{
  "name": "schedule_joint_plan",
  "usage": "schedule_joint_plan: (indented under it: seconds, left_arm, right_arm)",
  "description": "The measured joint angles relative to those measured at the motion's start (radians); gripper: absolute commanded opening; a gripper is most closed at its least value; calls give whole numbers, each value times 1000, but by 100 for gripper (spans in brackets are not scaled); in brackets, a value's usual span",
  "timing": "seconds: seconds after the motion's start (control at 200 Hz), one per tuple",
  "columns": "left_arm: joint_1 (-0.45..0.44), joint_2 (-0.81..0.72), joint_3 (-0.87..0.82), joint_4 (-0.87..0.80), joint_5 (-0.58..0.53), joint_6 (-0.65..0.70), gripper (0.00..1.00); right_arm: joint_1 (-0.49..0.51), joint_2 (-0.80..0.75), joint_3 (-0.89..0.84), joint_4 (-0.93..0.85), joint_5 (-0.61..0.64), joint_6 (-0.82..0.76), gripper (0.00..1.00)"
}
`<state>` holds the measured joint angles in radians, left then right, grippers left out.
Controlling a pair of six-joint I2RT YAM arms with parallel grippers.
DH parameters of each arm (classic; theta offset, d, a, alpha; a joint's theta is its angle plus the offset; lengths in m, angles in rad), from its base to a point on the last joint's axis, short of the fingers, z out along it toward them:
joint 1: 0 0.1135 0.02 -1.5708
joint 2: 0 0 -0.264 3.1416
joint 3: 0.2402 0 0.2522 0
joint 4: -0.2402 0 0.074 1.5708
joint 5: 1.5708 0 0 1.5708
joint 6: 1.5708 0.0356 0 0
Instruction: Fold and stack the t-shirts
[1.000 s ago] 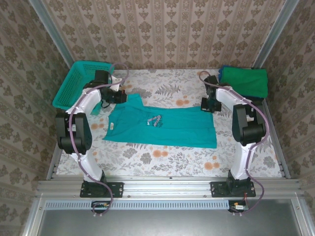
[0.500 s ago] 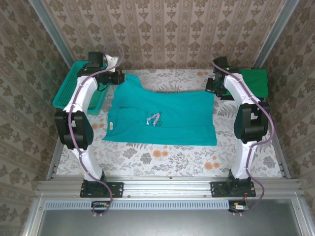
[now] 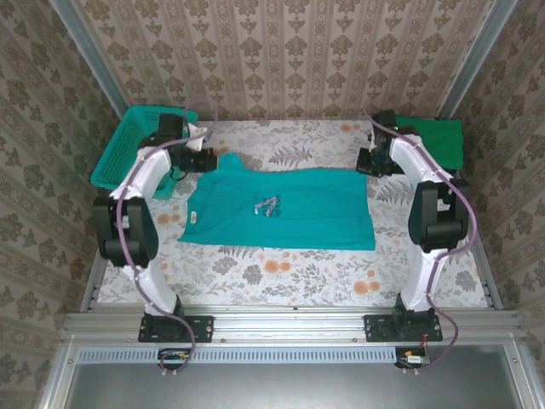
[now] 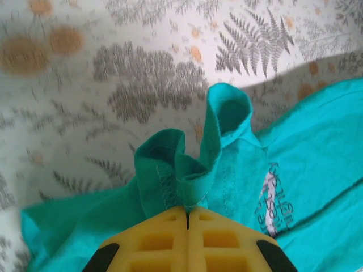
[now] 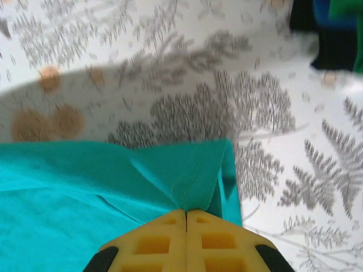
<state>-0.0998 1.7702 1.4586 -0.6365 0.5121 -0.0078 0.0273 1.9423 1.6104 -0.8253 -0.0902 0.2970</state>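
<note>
The bunched teal cloth sticks out past the shirt's far edge, so my left gripper needs to carry that bunched cloth back over the shirt next and let go of it beside the white neck label.
A teal t-shirt (image 3: 289,217) with a small white print lies spread across the middle of the table. My left gripper (image 3: 215,161) is shut on bunched teal cloth at the shirt's far left corner; in the left wrist view the yellow fingers (image 4: 153,241) pinch a folded hem (image 4: 195,181). My right gripper (image 3: 364,164) is shut on the far right corner, where the teal hem (image 5: 195,181) runs in between its closed fingers (image 5: 221,241). A folded green t-shirt (image 3: 434,141) tops a stack at the back right, over blue and black cloth (image 5: 332,34).
A teal mesh basket (image 3: 128,145) stands at the back left, beside the left arm. Patterned walls close in the back and both sides. Bare flowered tablecloth (image 3: 281,273) runs in front of the shirt, up to the metal rail (image 3: 289,324) at the arm bases.
Both grippers lifted the shirt's far edge up and back toward the wall, and still hold it raised. The far edge is now straighter and the shirt flatter.
</note>
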Motion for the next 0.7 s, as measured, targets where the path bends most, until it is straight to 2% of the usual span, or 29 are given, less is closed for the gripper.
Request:
schedule_joint_plan:
  seconds: [0.135, 0.26, 0.48, 0.7]
  left_arm:
    - [-10, -229, -265, 58, -23, -40, 0]
    - [-23, -355, -432, 93, -60, -85, 0]
    - [-26, -426, -631, 141, -126, -161, 0]
    - [-26, -434, -681, 183, -152, -208, 0]
  right_arm:
    - [-11, -93, -183, 63, -24, 2, 0]
    - [-25, -132, -306, 109, -40, 10, 0]
    - [-40, -150, -415, 152, -50, 18, 0]
    - [-42, -181, -478, 175, -59, 24, 0]
